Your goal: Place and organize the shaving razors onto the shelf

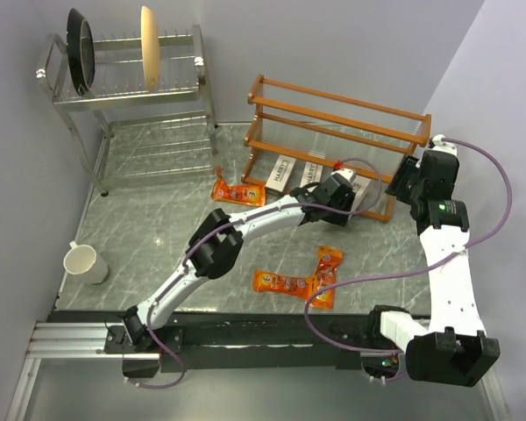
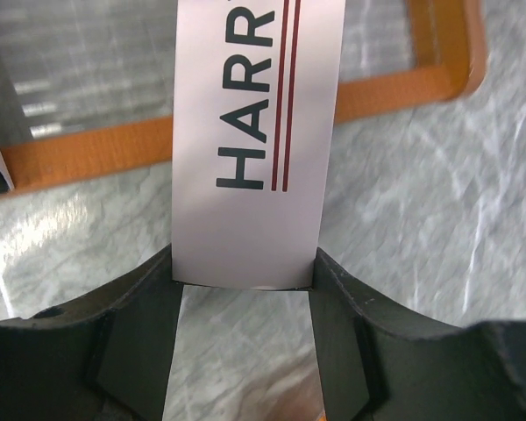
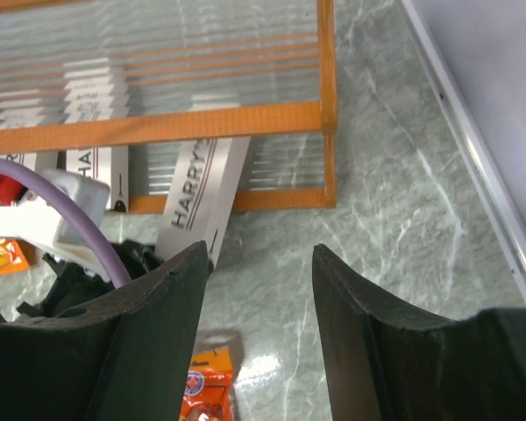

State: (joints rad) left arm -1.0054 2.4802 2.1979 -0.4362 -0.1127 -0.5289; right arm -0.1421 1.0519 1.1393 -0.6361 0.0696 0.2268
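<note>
The box's near end sticks out. My left gripper next needs to push outward to the shelf's lower front bar (image 2: 381, 95), which lies outward of it, and let go.
The wooden shelf (image 1: 333, 123) stands at the back right. Two pale-grey HARRY'S boxes (image 1: 283, 168) (image 1: 311, 173) lie on its lowest tier. My left gripper (image 1: 342, 191) is shut on the near end of a third HARRY'S box (image 2: 245, 140), whose far end reaches under the shelf's front rail (image 2: 88, 153). That box also shows in the right wrist view (image 3: 202, 197). My right gripper (image 3: 260, 254) is open and empty, hovering by the shelf's right end (image 1: 408, 180). Three orange packs (image 1: 237, 190) (image 1: 280, 282) (image 1: 326, 272) lie on the table.
A steel wire dish rack (image 1: 131, 88) stands at the back left holding a dark pan (image 1: 79, 53) and a pale round board (image 1: 149, 48). A white mug (image 1: 83, 261) sits at the left. Walls close in the left, the back and the right.
</note>
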